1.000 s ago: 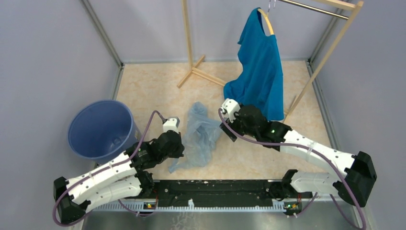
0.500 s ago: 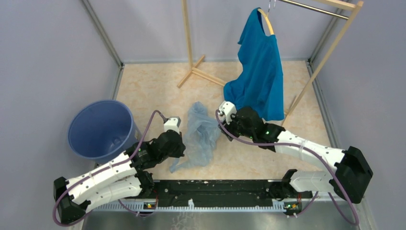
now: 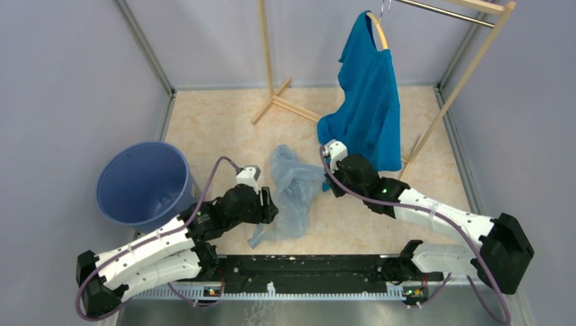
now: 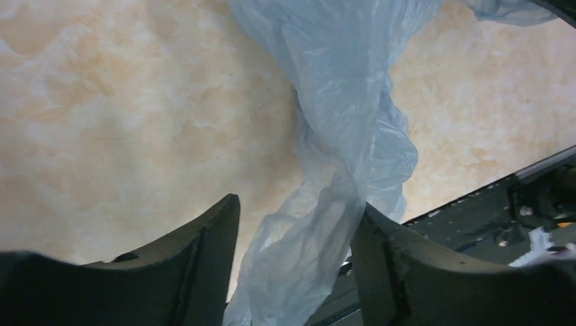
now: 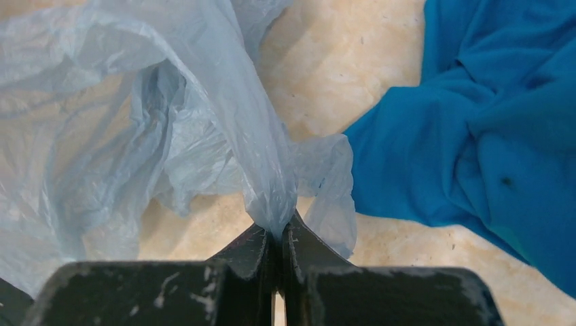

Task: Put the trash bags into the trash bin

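Note:
My left gripper lowers and moves back onto the bag's near lower edge [image 3: 267, 235] [image 4: 299, 255] next, which trails closer to my base than my open fingertips.
The pale blue-grey trash bag [image 3: 291, 193] lies crumpled on the marbled floor between my two arms. In the right wrist view my right gripper [image 5: 278, 234] is shut on a pinched fold of the trash bag [image 5: 204, 136]. My left gripper [image 4: 295, 210] stands open in the left wrist view, and a twisted strand of the trash bag [image 4: 339, 156] hangs loosely between its fingers. From above, the left gripper [image 3: 270, 204] sits at the bag's left edge and the right gripper [image 3: 327, 182] at its right edge. The round blue trash bin [image 3: 142, 183] stands at the far left.
A bright blue T-shirt [image 3: 367, 102] hangs from a wooden rack [image 3: 272, 75] at the back right, just behind my right gripper; the T-shirt [image 5: 489, 122] fills the right of the right wrist view. Grey walls close in the floor.
My right gripper has shut on the bag's right edge and pulled slightly right. My left gripper has opened, letting go of the bag, and shifted a little right.

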